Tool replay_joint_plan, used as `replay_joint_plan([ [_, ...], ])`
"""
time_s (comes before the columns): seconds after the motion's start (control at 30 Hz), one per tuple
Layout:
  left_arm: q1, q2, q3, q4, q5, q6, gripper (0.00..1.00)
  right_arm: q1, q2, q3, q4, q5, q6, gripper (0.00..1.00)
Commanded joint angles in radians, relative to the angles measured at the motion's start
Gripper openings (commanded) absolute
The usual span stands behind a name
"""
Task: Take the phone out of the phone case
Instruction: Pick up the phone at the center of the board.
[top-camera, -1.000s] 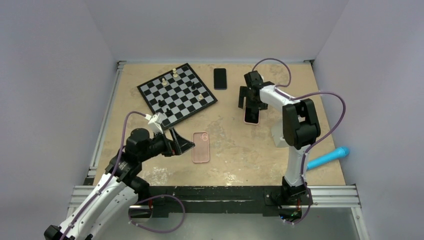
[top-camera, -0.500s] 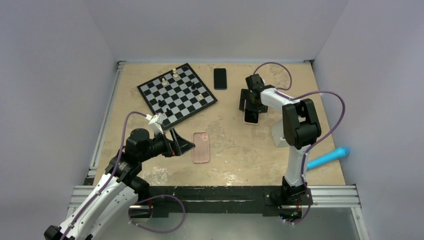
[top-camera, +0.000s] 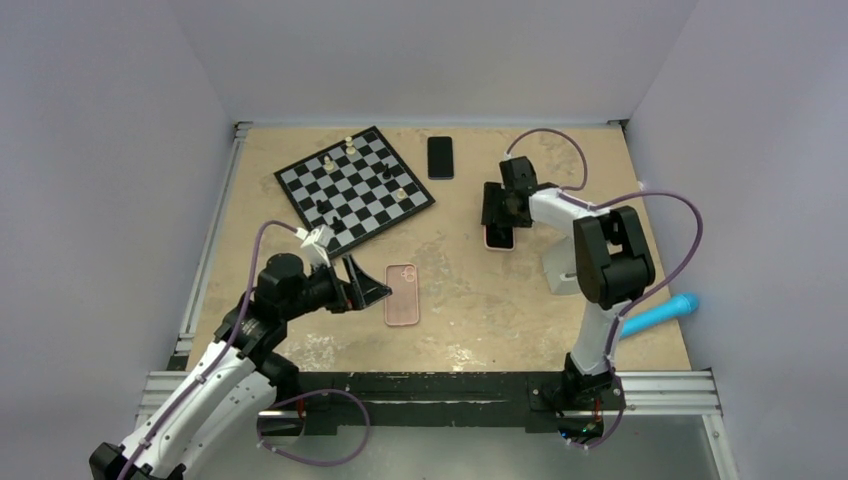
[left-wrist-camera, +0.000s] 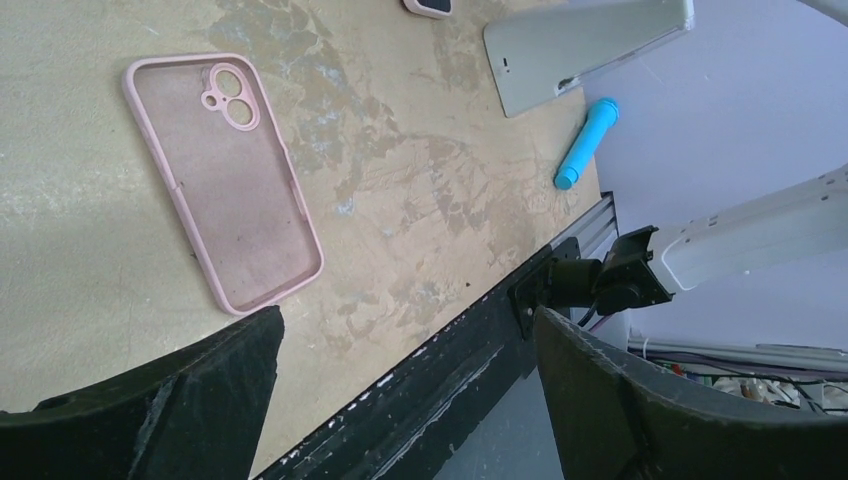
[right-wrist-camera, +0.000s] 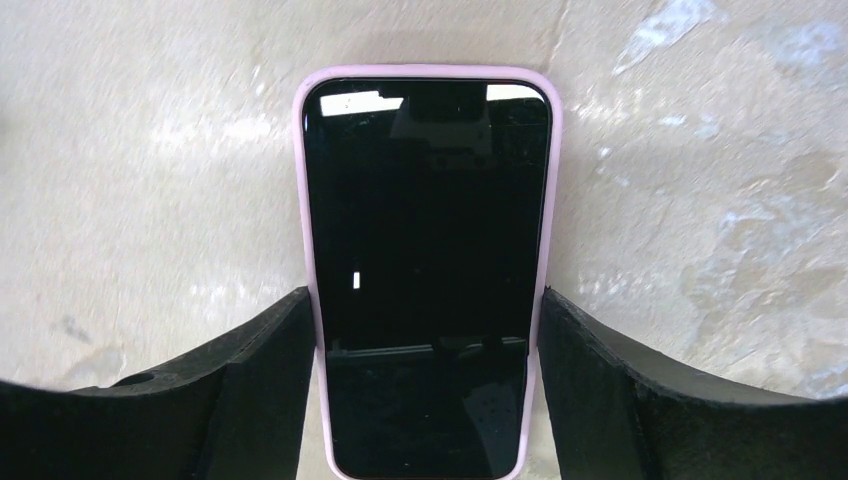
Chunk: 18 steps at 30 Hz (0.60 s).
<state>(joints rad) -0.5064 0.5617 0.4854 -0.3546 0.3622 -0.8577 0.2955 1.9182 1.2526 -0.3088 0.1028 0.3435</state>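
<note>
The left gripper will move outward next and close over the far short end of the cased phone, since the right gripper's fingers press only the phone's long sides.
A black-screened phone in a pale pink case (right-wrist-camera: 427, 250) lies face up on the tan table; only its near end (top-camera: 497, 240) shows in the top view. My right gripper (right-wrist-camera: 427, 300) is down over it, its two black fingers (right-wrist-camera: 262, 360) pressed against the case's long sides; in the top view the right gripper (top-camera: 500, 213) covers most of the phone. My left gripper (top-camera: 368, 290) is open and empty, held high just left of an empty pink case (top-camera: 401, 295). That empty case (left-wrist-camera: 222, 180) also shows in the left wrist view, beyond the open left gripper (left-wrist-camera: 405, 330).
A chessboard (top-camera: 353, 188) with several pieces sits at the back left. A bare black phone (top-camera: 440, 157) lies behind centre. A blue cylinder (top-camera: 655, 316) lies at the right edge, also in the left wrist view (left-wrist-camera: 586, 143). A black rail (top-camera: 430, 385) runs along the near edge.
My right gripper has dropped over the cased phone and its fingers have closed in on the case's sides. The left arm has barely moved.
</note>
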Motion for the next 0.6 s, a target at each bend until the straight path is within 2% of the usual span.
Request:
replay_joint_plan([
  [0.0, -0.002, 0.021, 0.066, 0.032, 0.004, -0.015, 0.97, 0.009, -0.127, -0.097, 0.146, -0.100, -0.052, 0.00],
  [0.2, -0.003, 0.006, 0.116, -0.021, -0.046, -0.056, 0.96, 0.063, -0.262, -0.250, 0.328, -0.168, -0.144, 0.00],
  [0.33, 0.000, 0.006, 0.177, -0.122, -0.118, -0.081, 0.95, 0.173, -0.381, -0.343, 0.460, -0.108, -0.221, 0.00],
  [0.4, 0.003, 0.016, 0.220, -0.194, -0.161, -0.075, 0.98, 0.223, -0.442, -0.382, 0.521, -0.106, -0.249, 0.00],
  [0.57, 0.025, 0.038, 0.305, -0.298, -0.202, -0.065, 1.00, 0.295, -0.586, -0.509, 0.695, -0.202, -0.282, 0.00],
])
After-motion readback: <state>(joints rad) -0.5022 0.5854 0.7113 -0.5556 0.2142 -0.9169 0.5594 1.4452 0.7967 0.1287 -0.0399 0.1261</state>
